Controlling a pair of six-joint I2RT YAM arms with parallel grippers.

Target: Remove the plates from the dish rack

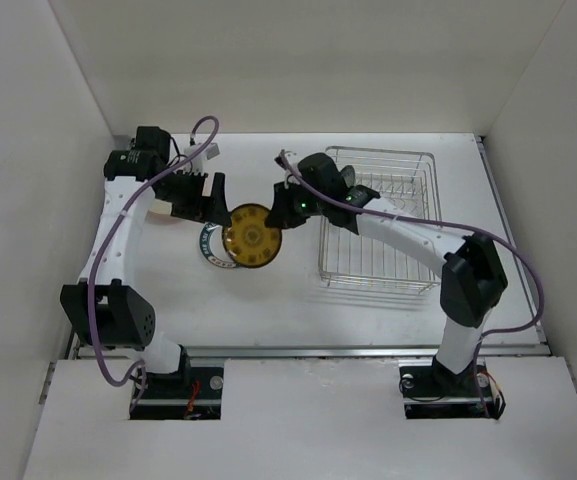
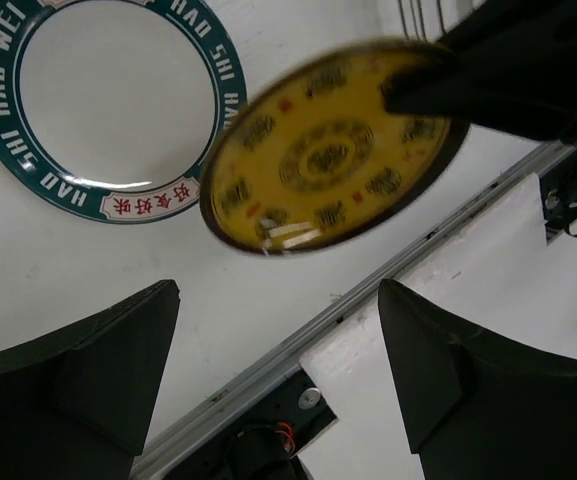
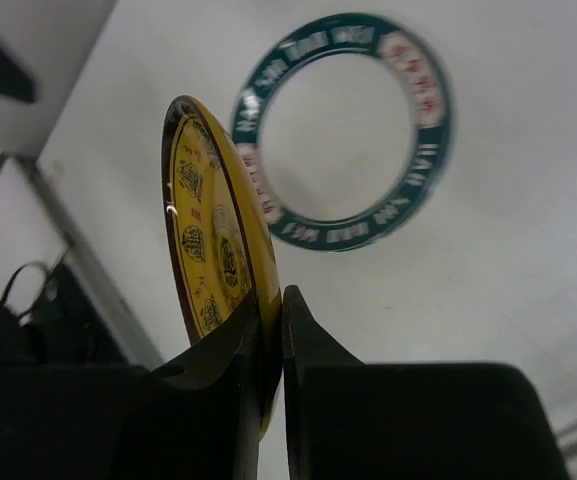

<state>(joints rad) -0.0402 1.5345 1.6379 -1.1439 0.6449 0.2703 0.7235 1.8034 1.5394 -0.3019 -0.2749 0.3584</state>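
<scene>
My left gripper is open just in front of the orange-yellow plate's free rim (image 1: 226, 244) (image 2: 230, 233) opposite my right gripper, so it will move back gently onto that rim next.
My right gripper (image 1: 286, 208) is shut on the rim of the orange-yellow plate (image 1: 252, 236) and holds it tilted above the table, left of the dish rack (image 1: 380, 215). In the right wrist view its fingers (image 3: 271, 320) pinch the plate's edge (image 3: 213, 250). The white plate with the dark teal rim (image 1: 210, 248) lies flat on the table, partly under the held plate; it also shows in the left wrist view (image 2: 108, 105) and the right wrist view (image 3: 348, 130). My left gripper (image 1: 206, 203) is open and empty just above both plates (image 2: 278, 350). The silver wire rack shows no plates. The other plates are out of view.
White walls close in the table on the left, back and right. A metal rail (image 2: 368, 290) runs along the table's front edge. A cream-coloured edge (image 1: 158, 212) shows under the left arm; I cannot tell what it is.
</scene>
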